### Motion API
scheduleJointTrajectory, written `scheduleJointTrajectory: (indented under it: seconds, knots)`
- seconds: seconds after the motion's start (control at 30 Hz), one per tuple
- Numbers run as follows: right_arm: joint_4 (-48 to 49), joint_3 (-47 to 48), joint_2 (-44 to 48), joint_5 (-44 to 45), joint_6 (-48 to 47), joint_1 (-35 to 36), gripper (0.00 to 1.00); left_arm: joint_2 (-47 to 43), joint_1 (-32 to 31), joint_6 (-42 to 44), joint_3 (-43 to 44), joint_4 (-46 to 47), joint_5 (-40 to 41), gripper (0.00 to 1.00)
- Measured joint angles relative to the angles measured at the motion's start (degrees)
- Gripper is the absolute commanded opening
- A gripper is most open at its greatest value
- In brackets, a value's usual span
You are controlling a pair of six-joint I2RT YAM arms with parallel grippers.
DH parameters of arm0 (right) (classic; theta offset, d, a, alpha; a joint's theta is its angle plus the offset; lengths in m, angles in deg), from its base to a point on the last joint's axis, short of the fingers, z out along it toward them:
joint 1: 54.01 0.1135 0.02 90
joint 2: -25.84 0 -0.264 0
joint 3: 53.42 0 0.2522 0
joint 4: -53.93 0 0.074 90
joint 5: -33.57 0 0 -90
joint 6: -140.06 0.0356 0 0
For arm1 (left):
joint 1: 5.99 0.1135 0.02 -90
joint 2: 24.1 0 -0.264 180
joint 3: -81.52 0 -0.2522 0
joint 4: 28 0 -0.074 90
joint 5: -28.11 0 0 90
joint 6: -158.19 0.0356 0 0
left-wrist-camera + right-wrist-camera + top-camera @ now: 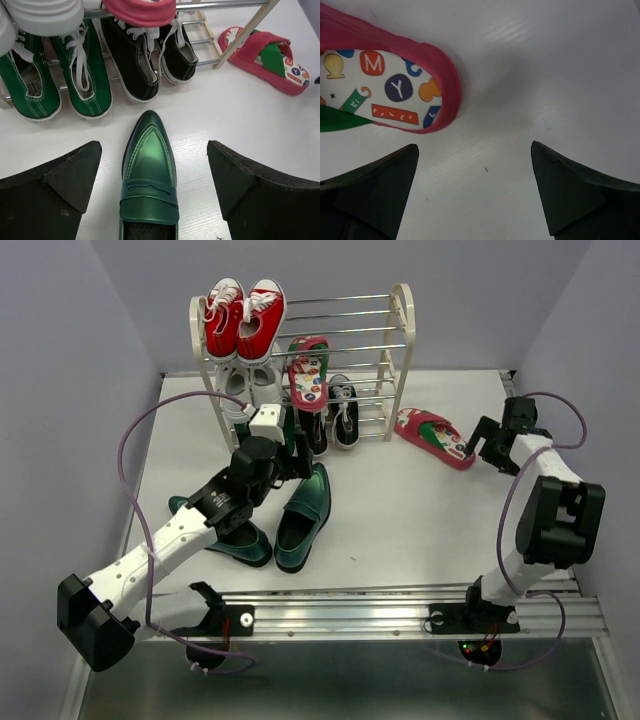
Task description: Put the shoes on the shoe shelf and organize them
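My right gripper's fingers span only bare table, so next I should move it left in the top view onto the lying flip-flop's far edge by its strap.
One glossy green loafer [148, 175] lies toe toward the shoe shelf [402, 330], between the wide-open fingers of my left gripper [154, 150], which do not touch it. The other loafer [228, 536] lies partly under my left arm. Two black sneakers [132, 60] stand on the shelf's bottom tier. A red flip-flop [308, 370] leans on the shelf's middle rods. The other flip-flop [435, 437] lies on the table right of the shelf. My right gripper [474, 147] hangs open over bare table just off that flip-flop's heel end [385, 85].
Red sneakers [245, 318] sit on the top tier and white sneakers [250, 385] on the tier below. Green canvas sneakers [85, 75] stand at the bottom left of the shelf. Grey walls close in the table on three sides.
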Motion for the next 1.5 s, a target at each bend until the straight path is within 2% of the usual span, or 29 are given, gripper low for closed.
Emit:
scheduleJointTrajectory:
  seconds: [0.17, 0.27, 0.57, 0.7, 0.83, 1.0, 1.1, 1.3, 1.5]
  knots:
    - [1.5, 11.8, -12.6, -8.1, -7.2, 0.1, 1.0, 0.9, -0.7, -0.6, -0.6, -0.3, 0.7, 0.99]
    - [3.5, 16.7, -17.2, -12.1, -12.7, 0.3, 1.0, 1.0, -0.9, -0.6, -0.6, 0.0, 1.0, 0.99]
    - [4.6, 17.6, -20.3, -21.4, -28.9, 0.3, 1.0, 0.9, -0.9, -0.5, -0.6, 0.6, 1.7, 0.99]
    - [5.3, 16.3, -20.0, -24.1, -31.8, 0.3, 1.0, 0.9, -0.9, -0.2, -0.6, 1.1, 1.7, 0.99]
    - [7.2, 12.5, -19.8, -26.3, -31.3, 0.3, 1.0, 1.0, -0.9, 0.0, -0.6, 1.7, 1.6, 0.99]
    - [8.8, 12.2, -19.8, -27.2, -28.9, -0.1, 1.0, 1.1, -0.9, 0.0, -0.6, 1.8, 1.4, 0.99]
    - [11.2, 10.2, -19.1, -27.8, -27.2, -0.2, 0.97, 1.1, -0.9, -0.2, -0.6, 1.8, 1.4, 0.99]
    - [15.5, 1.0, -12.7, -24.7, -19.1, 2.2, 0.82, 1.1, -0.9, -0.3, -0.6, 1.9, 1.0, 0.99]
    - [18.4, -5.7, -8.3, -21.1, -10.0, 7.6, 0.82, 1.0, -0.9, -0.9, -0.6, 2.1, 0.2, 0.99]
